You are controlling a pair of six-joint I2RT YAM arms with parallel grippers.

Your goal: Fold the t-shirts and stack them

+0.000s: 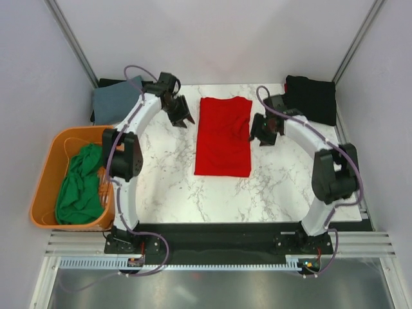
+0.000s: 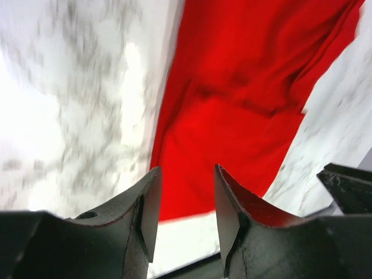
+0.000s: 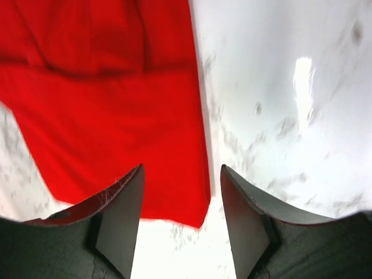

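Note:
My open right gripper comes back and down to the shirt's near corner on the black garment's side (image 1: 248, 174) (image 3: 199, 220) next.
A red t-shirt (image 1: 223, 135) lies folded into a long rectangle in the middle of the marble table (image 1: 174, 187). My left gripper (image 1: 185, 119) is open and empty, hovering just left of the shirt's far end; the left wrist view shows the red cloth (image 2: 238, 99) ahead of its fingers (image 2: 145, 209). My right gripper (image 1: 259, 136) is open and empty just right of the shirt's far half; the right wrist view shows a corner of the shirt (image 3: 197, 218) between its fingers (image 3: 125, 215).
An orange basket (image 1: 48, 174) at the left holds a green t-shirt (image 1: 80, 187). A folded grey-blue garment (image 1: 116, 100) lies at the back left. A folded black garment (image 1: 312, 98) lies at the back right. Grey walls enclose the table.

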